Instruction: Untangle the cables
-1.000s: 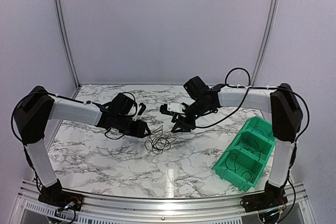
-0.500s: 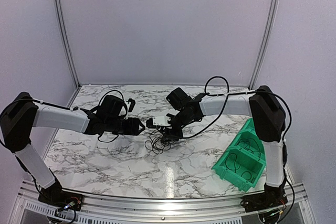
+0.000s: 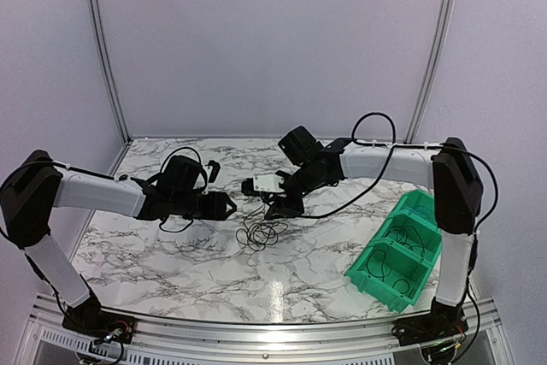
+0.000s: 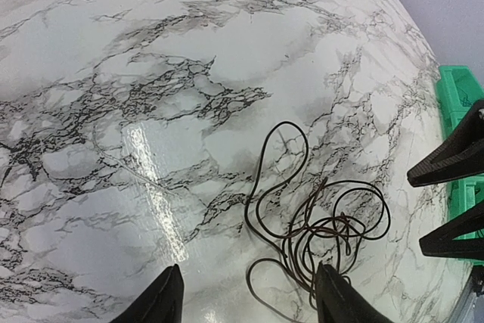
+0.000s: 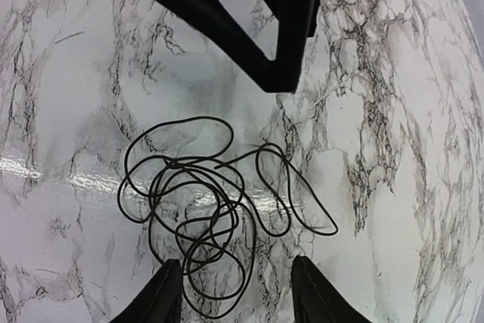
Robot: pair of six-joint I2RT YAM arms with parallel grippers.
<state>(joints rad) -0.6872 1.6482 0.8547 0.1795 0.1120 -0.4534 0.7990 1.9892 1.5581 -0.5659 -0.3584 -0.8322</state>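
Observation:
Next, the right gripper lowers to the loops at the tangle's end (image 3: 278,226) (image 5: 226,281) away from my left gripper and closes, as they still lie below its open fingers.
The cables (image 3: 261,232) are a small loopy tangle of thin black wire lying on the marble table (image 3: 171,254). My left gripper (image 3: 231,204) hovers just left of the tangle, open. In the left wrist view the tangle (image 4: 325,232) lies on the table ahead, partly between the left gripper (image 4: 248,281) fingers, untouched. My right gripper (image 3: 278,208) hangs open just above and behind the tangle. The right wrist view shows the loops (image 5: 197,202) on the table below the open right gripper (image 5: 236,277), nothing held. The two grippers face each other across the wires.
A green bin (image 3: 397,254) with three compartments stands at the right near corner, with thin black wires inside; its edge (image 4: 461,96) shows in the left wrist view. White walls close the table at the back and sides.
The left arm drew back to the left, then held still. The right gripper swung in over the tangle, then moved slightly back to the right. The tangle has not moved.

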